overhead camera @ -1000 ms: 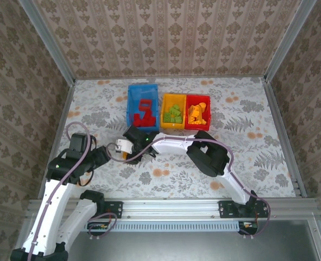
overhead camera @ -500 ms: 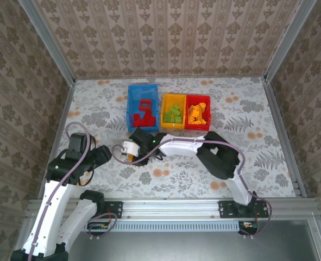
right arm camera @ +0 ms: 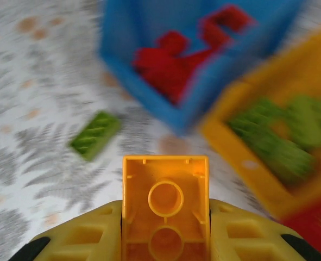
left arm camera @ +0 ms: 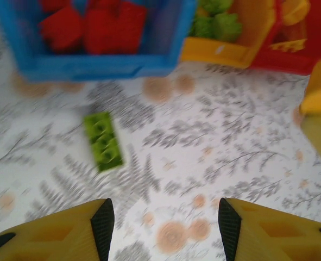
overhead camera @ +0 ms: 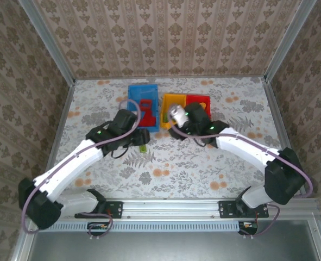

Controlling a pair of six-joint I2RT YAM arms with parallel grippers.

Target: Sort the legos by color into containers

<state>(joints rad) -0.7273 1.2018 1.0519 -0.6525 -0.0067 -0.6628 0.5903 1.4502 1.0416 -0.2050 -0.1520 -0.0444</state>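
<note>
I will swing my right gripper outward next, over the inside of the red container, and let go of the orange-yellow lego (right arm camera: 165, 204), since the container with orange-yellow legos lies outward.
My right gripper (right arm camera: 165, 217) is shut on an orange-yellow lego (right arm camera: 165, 204), hollow side toward the camera. In the top view the right gripper (overhead camera: 174, 126) hangs over the near edge of the yellow container (overhead camera: 174, 98). A flat green lego (left arm camera: 103, 141) lies on the table in front of the blue container (left arm camera: 95, 68); it also shows from above as the green lego (overhead camera: 143, 148). My left gripper (left arm camera: 164, 217) is open and empty, just short of that lego, and the left gripper (overhead camera: 140, 139) sits near the blue container (overhead camera: 134, 92).
Red legos (left arm camera: 95, 27) fill the blue container, green legos (right arm camera: 274, 138) the yellow container (right arm camera: 231, 147). The red container (overhead camera: 201, 98) stands right of the yellow one. Metal rails frame the flowered table (overhead camera: 203, 163).
The right arm has lifted the orange-yellow lego from the table's left-middle and swung it right, up to the containers. The left arm has unfolded and reached out to the green lego.
</note>
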